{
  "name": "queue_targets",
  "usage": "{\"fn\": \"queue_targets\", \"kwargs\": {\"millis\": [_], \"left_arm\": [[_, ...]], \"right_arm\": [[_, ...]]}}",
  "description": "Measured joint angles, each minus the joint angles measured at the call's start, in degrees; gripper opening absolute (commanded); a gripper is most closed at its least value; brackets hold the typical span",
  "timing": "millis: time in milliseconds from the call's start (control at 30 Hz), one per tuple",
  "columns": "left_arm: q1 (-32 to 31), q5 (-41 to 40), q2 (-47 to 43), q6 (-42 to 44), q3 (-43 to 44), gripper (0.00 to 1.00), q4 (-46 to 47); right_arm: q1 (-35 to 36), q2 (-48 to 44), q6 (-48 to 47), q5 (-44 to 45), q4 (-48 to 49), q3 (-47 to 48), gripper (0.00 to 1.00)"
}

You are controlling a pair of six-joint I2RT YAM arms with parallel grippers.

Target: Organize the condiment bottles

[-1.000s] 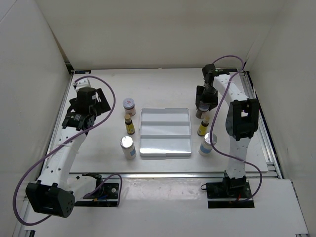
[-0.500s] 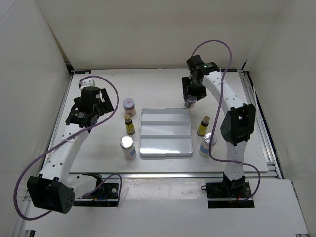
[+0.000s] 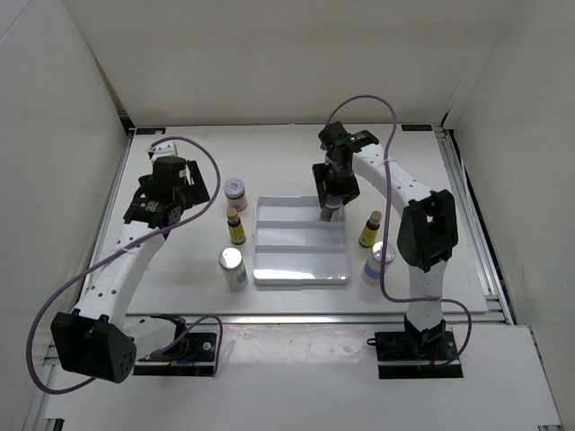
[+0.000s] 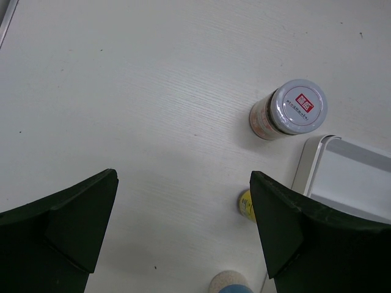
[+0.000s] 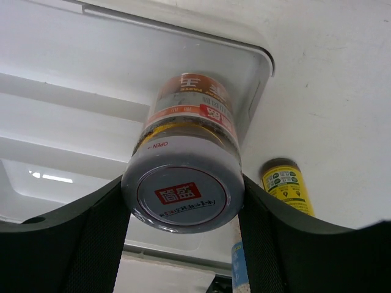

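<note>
My right gripper should next go down gently to the tray's far corner (image 5: 239,82) below it and then let go of the squat brownish jar, because there is still a gap by the end of the tray.
My right gripper (image 3: 331,205) (image 5: 183,201) is shut on a squat brownish jar (image 5: 183,165) by its pale red-marked lid and holds it over the far right corner of the white ridged tray (image 3: 301,265) (image 5: 55,110). My left gripper (image 3: 160,205) (image 4: 183,235) is open and empty above the table, left of the second squat jar (image 3: 235,189) (image 4: 290,110). A slim yellow bottle (image 3: 235,226) (image 4: 245,203) and a white-blue bottle (image 3: 233,267) (image 4: 229,284) stand left of the tray. Another yellow bottle (image 3: 369,228) (image 5: 286,185) and white-blue bottle (image 3: 377,260) (image 5: 239,268) stand right of it.
White enclosure walls stand close on the left, back and right. A metal rail (image 3: 314,316) runs along the table's near edge. Purple cables (image 3: 359,103) loop above both arms.
My right gripper has carried the squat jar left and nearer, from right of the tray to over its far right corner. My left arm has shifted slightly farther and right.
</note>
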Motion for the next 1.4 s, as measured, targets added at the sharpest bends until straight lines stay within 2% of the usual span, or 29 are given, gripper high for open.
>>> {"fn": "queue_targets", "kwargs": {"millis": [100,133,167,233,300,333,467,567,700,767,800,867,900,933,967,1167,1400], "left_arm": [[-0.15,0.0,0.28,0.02,0.0,1.0,0.09],[-0.17,0.0,0.28,0.02,0.0,1.0,0.11],[-0.17,0.02,0.26,0.09,0.02,1.0,0.17],[-0.17,0.04,0.31,0.28,0.0,1.0,0.13],[-0.17,0.04,0.37,0.55,0.02,1.0,0.24],[-0.17,0.02,0.57,0.68,0.04,1.0,0.24],[-0.24,0.37,3.54,0.94,1.05,1.0,0.26],[-0.52,1.11,7.13,1.07,2.84,1.0,0.24],[-1.29,1.62,11.21,1.18,6.56,1.0,-0.52],[-1.7,1.64,12.2,1.27,8.13,1.0,-0.55],[-1.77,1.64,12.37,1.29,8.76,1.0,-0.66],[-1.95,1.66,12.98,1.29,10.16,1.0,-0.96],[-2.01,1.9,13.42,1.36,10.99,1.0,-1.11],[-2.01,2.49,14.1,1.51,12.09,1.0,-1.16],[-2.14,3.17,14.91,1.66,13.05,1.0,-1.14],[-4.57,6.82,22.56,4.2,18.8,1.0,-1.16],[-8.04,9.33,32.5,6.36,23.39,1.0,-1.07]], "right_arm": [[-0.2,-0.26,0.55,-0.26,1.53,-0.74,0.15],[-0.26,-0.26,0.61,-0.22,2.03,-1.01,0.23],[-0.28,-0.28,0.72,-0.13,2.58,-1.22,0.36],[-0.39,-0.28,0.74,-0.04,3.69,-1.62,0.37],[-0.46,-0.46,0.83,0.35,4.85,-2.21,0.45],[-0.46,-0.48,0.85,0.52,5.16,-2.34,0.45],[-0.44,-0.48,0.83,1.42,5.44,-3.54,0.26],[-0.5,-0.48,0.83,2.01,4.9,-4.2,0.17],[-0.76,-0.48,0.81,2.34,4.87,-4.17,0.19],[-0.92,-0.46,0.79,2.49,4.83,-4.11,0.34],[-0.94,-0.42,0.79,2.58,4.83,-4.04,0.57],[-1.14,0.0,0.79,2.71,4.35,-3.52,0.75],[-1.16,0.37,0.83,2.71,4.2,-3.17,0.9],[-1.18,0.57,0.61,3.08,4.07,-2.89,0.97],[-1.2,0.59,0.81,3.43,3.93,-2.69,1.0],[-1.2,-0.55,0.9,5.57,3.21,0.09,1.0],[-1.33,-9.62,0.81,5.7,2.78,3.17,1.0]]}}
